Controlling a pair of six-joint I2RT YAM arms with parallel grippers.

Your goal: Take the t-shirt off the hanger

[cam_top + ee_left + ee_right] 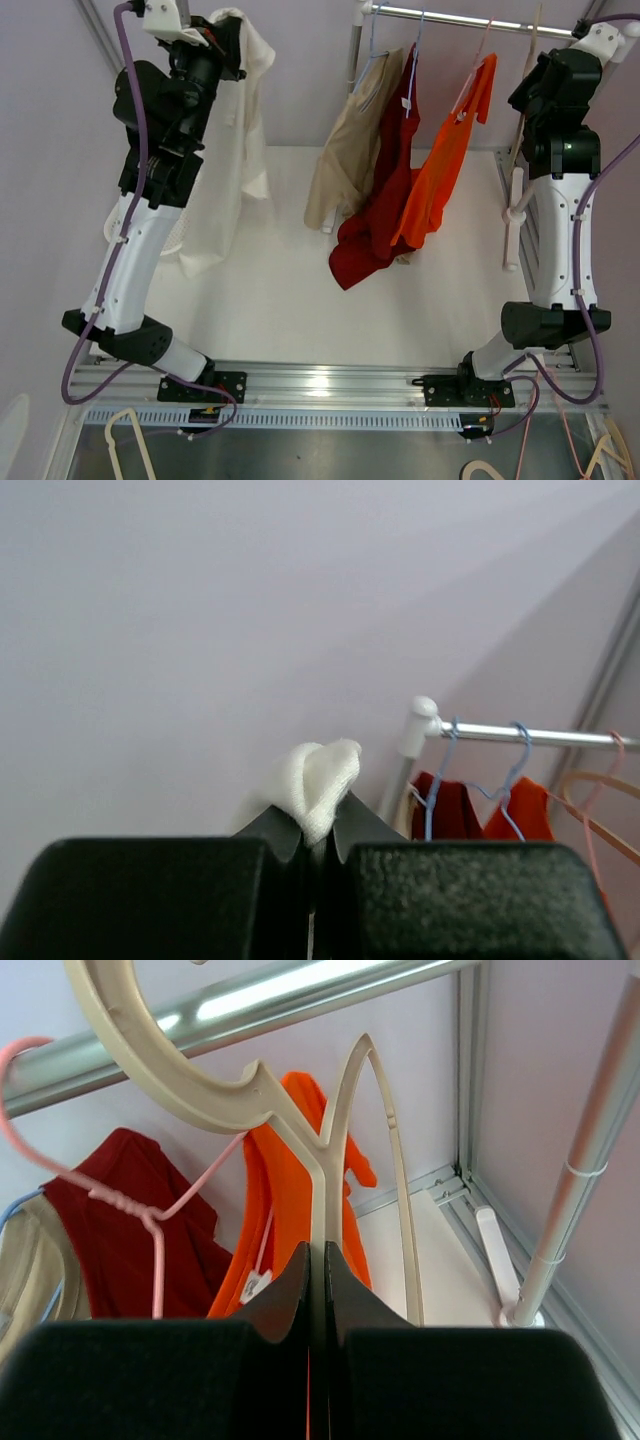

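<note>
The cream hanger is bare of cloth, so next I need to lower my right gripper a little, set the hanger's hook onto the metal bar and let go of the hanger's thin bar.
The white t-shirt hangs free from my left gripper, which is raised high at the back left. In the left wrist view the gripper is shut on a fold of the shirt's cloth. My right gripper is up at the right end of the rail. In the right wrist view the gripper is shut on one arm of a bare cream hanger, whose hook curves up beside the rail. The hanger's arm shows as a thin beige line in the top view.
A metal rail at the back carries a tan shirt, a red shirt and an orange shirt on hangers. The rack's right post stands close to my right gripper. Loose hangers lie below the table's near edge.
</note>
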